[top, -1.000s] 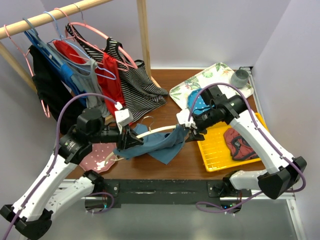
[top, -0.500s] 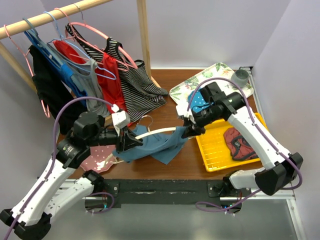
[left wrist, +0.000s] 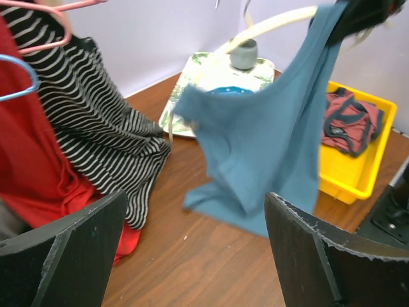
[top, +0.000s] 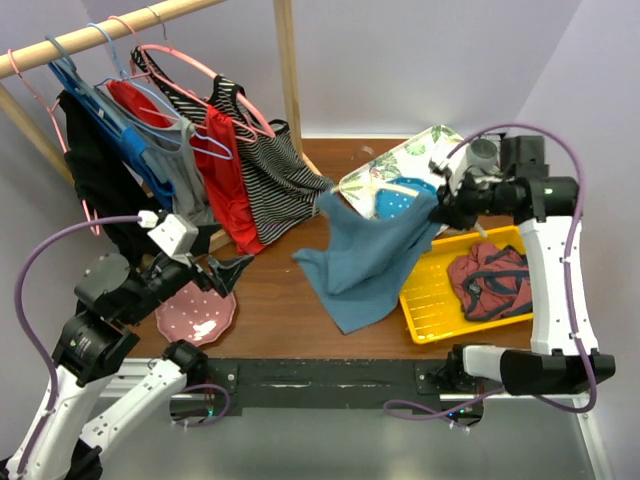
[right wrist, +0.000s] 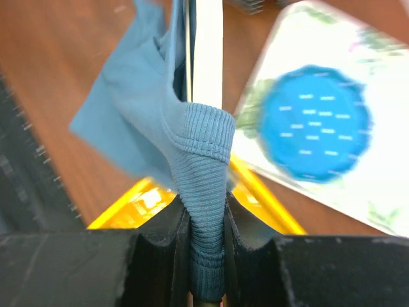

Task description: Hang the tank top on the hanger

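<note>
Next, the right gripper moves up and outward toward the bar's bare part (top: 203,4) to release the hanger there. That part lies above it, to its left in the top view.
The teal-blue tank top (top: 368,262) hangs in the air over the middle of the table, its lower hem near the wood. My right gripper (top: 446,207) is shut on one ribbed strap (right wrist: 204,147), which is wrapped over an arm of the cream hanger (right wrist: 208,45). The hanger (top: 398,185) juts left out of the cloth above the tray. In the left wrist view, the tank top (left wrist: 262,141) dangles from the hanger's arc (left wrist: 271,25). My left gripper (top: 226,268) stands open at the left, apart from the cloth, with nothing between its fingers (left wrist: 323,256).
A wooden rail (top: 100,35) at back left carries striped, red, blue and black garments on pink and blue hangers. A floral tray (top: 365,180) holds a blue plate (right wrist: 316,121) and a grey cup (top: 480,155). A yellow basket (top: 430,305) holds a dark red garment (top: 488,282). A pink plate (top: 198,315) lies front left.
My left gripper opened, let go and drew back to the left. My right arm lifted the hanger and tank top up and to the right, so the top now hangs free.
</note>
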